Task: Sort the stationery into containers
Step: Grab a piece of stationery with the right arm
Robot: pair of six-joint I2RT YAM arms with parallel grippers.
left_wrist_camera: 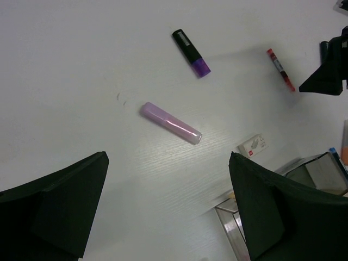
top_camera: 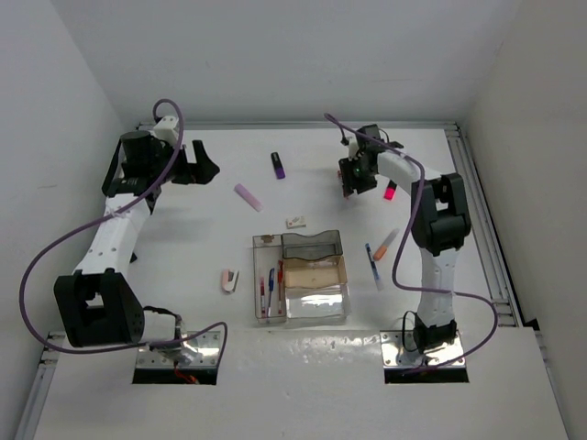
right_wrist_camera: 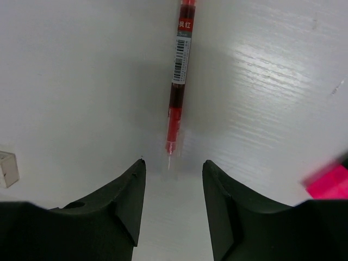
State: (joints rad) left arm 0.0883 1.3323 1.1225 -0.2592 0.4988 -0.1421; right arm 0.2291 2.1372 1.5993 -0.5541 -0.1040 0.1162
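My right gripper comes down onto the red pen's clear end (right_wrist_camera: 172, 159) and closes there next, since that end lines up with the gap between its open fingers.
A red pen (right_wrist_camera: 178, 81) lies on the white table, its tip just ahead of my right gripper (right_wrist_camera: 173, 161), which is open and holds nothing. My left gripper (left_wrist_camera: 168, 155) stands wide open above the table at the far left (top_camera: 204, 165). Ahead of it lie a lilac highlighter (left_wrist_camera: 171, 123), a black-and-purple highlighter (left_wrist_camera: 191, 53) and a white eraser (left_wrist_camera: 254, 145). The trays (top_camera: 256, 275) cluster at the near middle, and the long narrow one has pens in it. A pink highlighter (top_camera: 390, 192) lies right of the right gripper (top_camera: 356, 179).
An orange highlighter (top_camera: 384, 245) and a blue pen (top_camera: 372, 261) lie right of the trays, close to the right arm's base link. A pale pink stapler (top_camera: 229, 280) sits left of the trays. A metal rail (top_camera: 481, 220) borders the table on the right.
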